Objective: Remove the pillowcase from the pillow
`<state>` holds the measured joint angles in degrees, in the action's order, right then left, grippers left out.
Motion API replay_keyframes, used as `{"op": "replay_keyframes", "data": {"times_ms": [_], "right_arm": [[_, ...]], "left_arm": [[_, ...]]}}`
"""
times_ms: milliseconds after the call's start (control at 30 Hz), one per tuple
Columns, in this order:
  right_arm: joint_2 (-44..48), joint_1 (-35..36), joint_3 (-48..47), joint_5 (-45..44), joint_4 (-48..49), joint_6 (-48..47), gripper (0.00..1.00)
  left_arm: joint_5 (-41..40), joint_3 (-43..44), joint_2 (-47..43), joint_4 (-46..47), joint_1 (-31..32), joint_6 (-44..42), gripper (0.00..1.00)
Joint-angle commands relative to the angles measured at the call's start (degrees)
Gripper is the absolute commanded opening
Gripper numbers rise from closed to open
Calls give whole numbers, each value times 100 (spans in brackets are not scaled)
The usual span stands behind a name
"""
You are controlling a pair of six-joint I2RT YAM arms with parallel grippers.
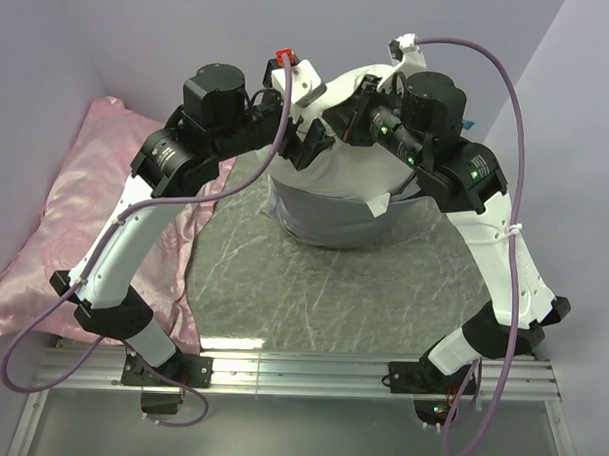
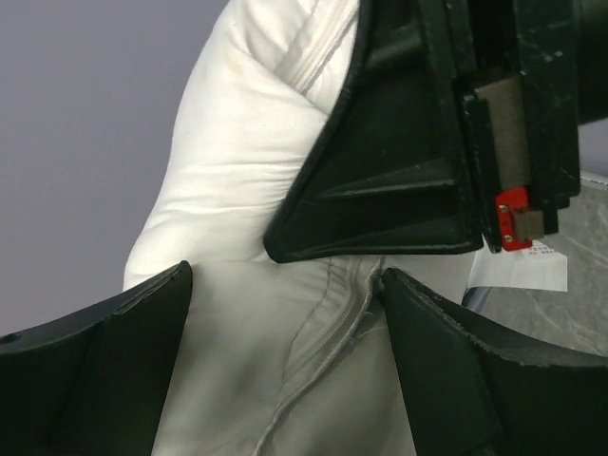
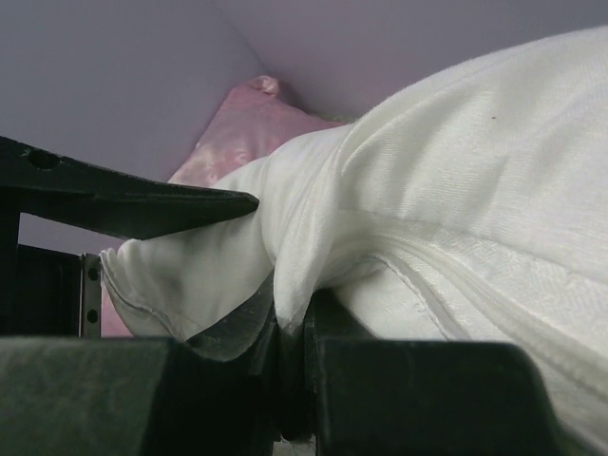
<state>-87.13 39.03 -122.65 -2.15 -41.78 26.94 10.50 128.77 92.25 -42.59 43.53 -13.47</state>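
I should next move my left gripper a little toward the right gripper and close it on the white fabric [image 3: 475,142] at the pillow's upper corner [image 3: 249,255], because the seam already runs between the open fingers.
The white pillow [image 1: 341,89] stands on end at the back of the table, its lower half still inside the silver-grey pillowcase [image 1: 325,217]. My right gripper [image 1: 337,120] is shut on a pinched fold of the pillow's white fabric [image 3: 475,142], and in the right wrist view the fold runs down between the closed fingers of that gripper [image 3: 293,313]. My left gripper [image 1: 309,146] is open just beside it. Its two fingers straddle the pillow's seam [image 2: 332,323] without closing on it, the left gripper [image 2: 285,275] sitting right under the right one's black finger [image 2: 389,180].
A large pink rose-patterned pillow [image 1: 95,211] lies along the left wall, also visible as the pink pillow [image 3: 249,128]. The marbled grey tabletop [image 1: 312,288] stretches in front of the pillowcase. Walls close in at the back and on both sides.
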Motion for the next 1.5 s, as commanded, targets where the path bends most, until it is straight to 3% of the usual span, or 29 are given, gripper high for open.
{"op": "replay_keyframes", "data": {"times_ms": [0, 100, 233, 333, 367, 467, 533, 567, 600, 667, 733, 800, 933, 1100, 1233, 1367, 1467], "right_arm": [[-251, 96, -610, 57, 91, -66, 0], [-226, 114, -673, 153, 178, 4, 0], [-199, 149, -786, 198, 179, 31, 0], [-190, 149, -857, 198, 170, 13, 0], [-173, 149, -822, 198, 196, -4, 0], [-190, 149, -944, 128, 250, -92, 1], [-295, 132, -1164, -21, 127, -214, 18], [-313, 106, -1373, -126, 30, -268, 39], [-313, 88, -1428, -188, 3, -303, 49], [-121, 70, -1280, -303, 73, -391, 67], [317, 79, -633, -461, 257, -435, 74], [678, 79, -69, -514, 582, -435, 75], [1733, 105, 1337, -567, 995, -383, 75], [2191, 701, 2999, -767, 1277, -312, 73], [1921, 1326, 3984, -1674, 1707, -190, 73], [1270, 1784, 4118, -3120, 2235, -189, 74], [848, 1793, 4196, -3562, 2664, -215, 74]], "left_arm": [[524, -1, 30, -689, 112, -94, 88], [225, 148, 328, -1005, 121, -147, 88], [120, -457, 320, -559, 121, -42, 78], [32, -248, 627, -680, 156, 73, 9], [-204, -91, 776, -733, 173, 143, 0], [-1037, -210, 682, -271, 235, 457, 0], [-1611, -151, 593, 363, 218, 783, 0], [-1865, -29, 619, 452, 218, 1081, 0], [-2111, 138, 689, 488, 209, 1240, 0], [-2569, 960, 1082, 305, 156, 1853, 0], [-2975, 1656, 1391, -3, 7, 2573, 0], [-3089, 1643, 1358, 4, -204, 3042, 0], [-3352, 703, 866, 681, -345, 3693, 0], [-3739, 1089, 1094, 593, -345, 3852, 0], [-3670, 808, 910, 866, -336, 4010, 0], [-3678, 1018, 909, 796, -336, 4063, 0], [-3599, 1080, 821, 857, -336, 4011, 0]]}}
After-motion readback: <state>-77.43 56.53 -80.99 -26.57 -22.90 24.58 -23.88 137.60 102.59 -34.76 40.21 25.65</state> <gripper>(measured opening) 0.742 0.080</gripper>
